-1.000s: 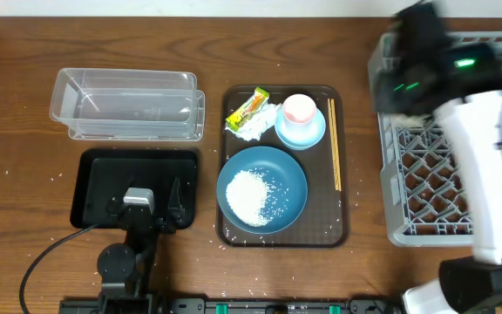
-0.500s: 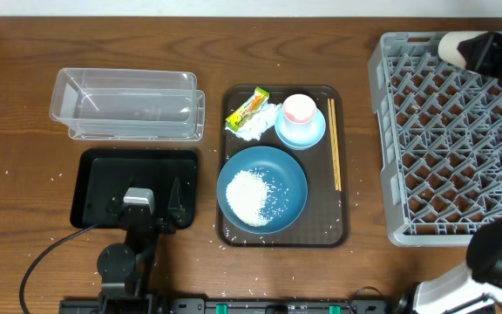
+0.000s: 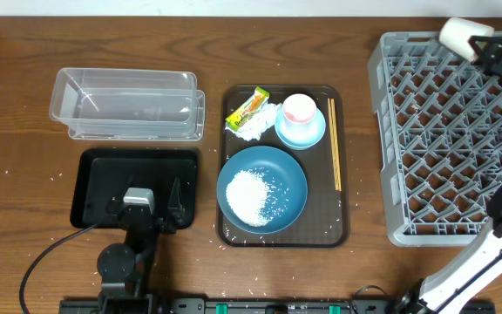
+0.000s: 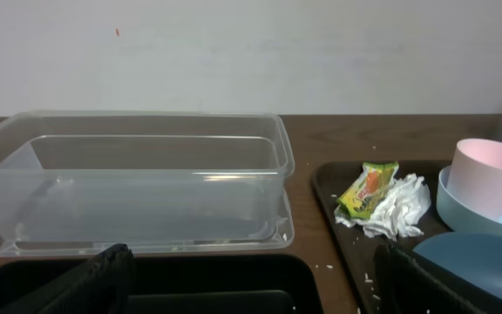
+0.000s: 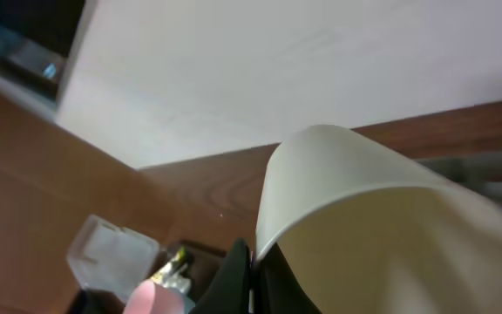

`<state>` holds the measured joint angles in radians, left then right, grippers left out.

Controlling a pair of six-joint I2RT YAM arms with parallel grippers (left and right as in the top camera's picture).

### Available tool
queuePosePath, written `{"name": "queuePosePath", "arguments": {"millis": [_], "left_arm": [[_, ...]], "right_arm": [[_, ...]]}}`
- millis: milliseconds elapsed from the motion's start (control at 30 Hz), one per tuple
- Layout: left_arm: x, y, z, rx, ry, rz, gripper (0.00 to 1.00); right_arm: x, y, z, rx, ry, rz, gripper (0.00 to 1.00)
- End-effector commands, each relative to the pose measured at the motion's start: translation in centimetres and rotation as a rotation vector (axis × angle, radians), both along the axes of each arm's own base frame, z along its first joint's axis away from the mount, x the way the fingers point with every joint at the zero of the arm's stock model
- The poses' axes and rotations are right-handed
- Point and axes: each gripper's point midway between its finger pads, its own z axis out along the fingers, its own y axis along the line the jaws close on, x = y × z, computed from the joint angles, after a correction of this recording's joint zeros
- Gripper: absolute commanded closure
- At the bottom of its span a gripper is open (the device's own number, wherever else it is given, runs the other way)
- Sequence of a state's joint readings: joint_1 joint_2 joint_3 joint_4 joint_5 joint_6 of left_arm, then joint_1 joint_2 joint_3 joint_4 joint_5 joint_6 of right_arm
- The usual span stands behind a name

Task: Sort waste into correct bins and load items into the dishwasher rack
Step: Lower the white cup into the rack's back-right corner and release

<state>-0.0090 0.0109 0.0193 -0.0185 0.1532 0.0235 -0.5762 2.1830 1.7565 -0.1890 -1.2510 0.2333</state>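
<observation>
Next, my right gripper draws the overhanging white cup back from the rack's far edge and lowers it to the empty rack wires, which are below and back.
My right gripper (image 3: 485, 50) is shut on the rim of a small white cup (image 3: 457, 36), held over the far edge of the grey dishwasher rack (image 3: 408, 218); the cup fills the right wrist view (image 5: 382, 218). On the brown tray, the blue plate (image 3: 290, 179) holds a heap of rice (image 3: 251, 196). A pink-inside cup (image 3: 299, 109) sits on the light blue saucer (image 3: 312, 135). The yellow-green wrapper (image 3: 247, 107) and white tissue (image 3: 255, 126) lie beside it. Chopsticks (image 3: 334, 144) lie along the tray's right side. My left gripper (image 4: 251, 279) is open over the black tray (image 3: 98, 174).
The clear tub (image 3: 129, 105) stands behind the black tray, also in the left wrist view (image 4: 138, 183). The brown serving tray (image 3: 342, 227) sits mid-table. Loose rice grains are scattered on the wooden table (image 3: 24, 157). A cable runs from the left arm's wrist.
My right arm has swung from the rack's far left corner toward its far right, carrying the white cup. The left arm has not moved.
</observation>
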Motion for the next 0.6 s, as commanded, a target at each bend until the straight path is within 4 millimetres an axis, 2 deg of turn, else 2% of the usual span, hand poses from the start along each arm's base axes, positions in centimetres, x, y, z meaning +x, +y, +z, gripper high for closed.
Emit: {"name": "queuePosePath", "arguments": {"millis": [0, 200, 433, 567], "left_arm": [[-0.1, -0.3, -1.4, 0.005, 0.041, -0.017, 0.09], [-0.1, -0.3, -1.4, 0.005, 0.041, -0.017, 0.09], [-0.1, -0.3, -1.4, 0.005, 0.041, -0.017, 0.09], [-0.1, -0.3, -1.4, 0.005, 0.041, -0.018, 0.09]], "right_arm": [[-1.3, -1.9, 0.1, 0.128, 0.045, 0.006, 0.99], [-2.7, -6.6, 0.0, 0.108, 0.02, -0.087, 0.99], [-2.8, -7.4, 0.0, 0.075, -0.003, -0.105, 0.99], [-2.1, -8.4, -0.6, 0.029, 0.009, -0.171, 0.99]]}}
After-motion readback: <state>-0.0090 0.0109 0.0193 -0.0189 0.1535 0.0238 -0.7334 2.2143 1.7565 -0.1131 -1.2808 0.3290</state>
